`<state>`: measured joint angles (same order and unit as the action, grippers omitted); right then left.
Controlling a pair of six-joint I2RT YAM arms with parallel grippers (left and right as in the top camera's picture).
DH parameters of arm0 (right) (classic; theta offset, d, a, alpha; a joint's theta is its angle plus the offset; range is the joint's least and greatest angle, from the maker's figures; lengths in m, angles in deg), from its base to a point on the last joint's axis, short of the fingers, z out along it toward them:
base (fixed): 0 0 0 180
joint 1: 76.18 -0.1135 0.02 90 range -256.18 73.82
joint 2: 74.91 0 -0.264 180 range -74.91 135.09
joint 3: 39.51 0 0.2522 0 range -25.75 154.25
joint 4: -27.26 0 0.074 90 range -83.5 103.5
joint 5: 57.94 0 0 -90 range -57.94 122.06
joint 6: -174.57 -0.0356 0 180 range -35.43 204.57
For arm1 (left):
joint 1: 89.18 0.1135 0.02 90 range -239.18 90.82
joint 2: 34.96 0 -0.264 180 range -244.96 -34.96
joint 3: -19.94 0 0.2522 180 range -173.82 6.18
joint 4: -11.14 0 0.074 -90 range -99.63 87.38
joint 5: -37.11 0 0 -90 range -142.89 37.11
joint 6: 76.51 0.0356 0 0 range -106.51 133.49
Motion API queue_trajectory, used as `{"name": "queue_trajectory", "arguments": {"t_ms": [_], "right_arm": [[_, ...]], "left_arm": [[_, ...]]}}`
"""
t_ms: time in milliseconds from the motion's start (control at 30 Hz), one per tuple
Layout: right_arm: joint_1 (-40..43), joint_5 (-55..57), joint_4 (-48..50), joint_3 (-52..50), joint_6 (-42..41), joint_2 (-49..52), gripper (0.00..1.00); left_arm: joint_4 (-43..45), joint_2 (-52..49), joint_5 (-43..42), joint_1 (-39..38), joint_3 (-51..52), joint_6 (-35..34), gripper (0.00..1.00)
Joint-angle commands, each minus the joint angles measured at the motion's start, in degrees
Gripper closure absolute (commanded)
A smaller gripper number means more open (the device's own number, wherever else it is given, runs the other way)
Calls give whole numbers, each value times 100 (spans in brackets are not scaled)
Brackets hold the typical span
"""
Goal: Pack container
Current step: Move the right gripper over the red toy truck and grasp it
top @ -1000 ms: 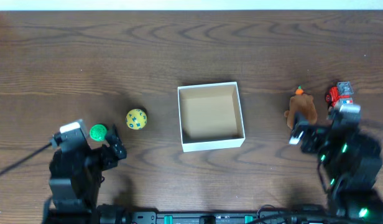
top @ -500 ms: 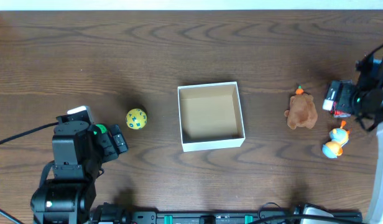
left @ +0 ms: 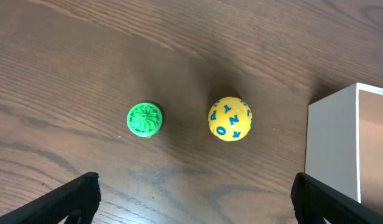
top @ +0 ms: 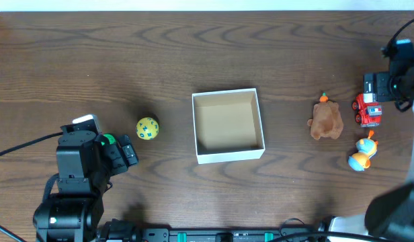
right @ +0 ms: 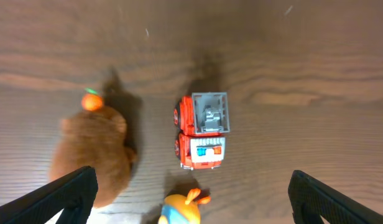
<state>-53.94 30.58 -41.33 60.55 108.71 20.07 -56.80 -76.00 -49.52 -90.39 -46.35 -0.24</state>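
Note:
The grey frame of the red toy (top: 369, 99) (right: 211, 113) truck is below and the truck is centred between the open fingers, so the robot's right gripper should next move down around the frame.
The container (top: 228, 155), a square white-walled box with a tan inside, stands at the table's middle with nothing in it; its left wall shows in the left wrist view (left: 331, 149). A yellow ball with blue letters (top: 147, 128) (left: 229, 118) and a green ball (top: 107, 140) (left: 144, 119) lie to its left. My left gripper (top: 124, 152) (left: 194, 199) is open and empty, above the table just short of both balls. My right gripper (top: 376, 87) (right: 191, 199) is open and empty, high over a red toy truck (top: 367, 111) (right: 203, 132).
A brown plush toy (top: 326, 121) (right: 95, 158) lies left of the truck. An orange and blue duck toy (top: 360, 154) (right: 182, 210) lies nearer the front edge. All three sit right of the container. The table's far edge (top: 207, 9) runs along the top.
My right arm has swung from the front right to the far right, uncovering the duck toy. My left arm shifted slightly right, then held still.

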Motion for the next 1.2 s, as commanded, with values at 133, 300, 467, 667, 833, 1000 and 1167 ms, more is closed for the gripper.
{"name": "queue_trajectory", "arguments": {"t_ms": [133,300,467,667,833,1000,1167], "right_arm": [[247,-179,369,31,197,1010,1],[372,-177,612,31,96,1517,1],[501,-181,662,26,9,1899,1],[551,-205,660,26,-144,2277,1],[549,-221,619,20,-142,2326,2],[551,-221,573,17,-144,2326,14],[551,-221,612,17,-358,2326,17]], "left_arm": [[-81,4,7,28,-133,-50,2],[-92,-2,7,28,-133,-50,2],[-85,-7,7,28,-133,-50,2],[-85,-7,7,28,-133,-50,2],[-90,-7,7,28,-133,-50,2],[-90,-11,7,28,-133,-50,2],[-105,-11,7,28,-133,-50,2]]}}
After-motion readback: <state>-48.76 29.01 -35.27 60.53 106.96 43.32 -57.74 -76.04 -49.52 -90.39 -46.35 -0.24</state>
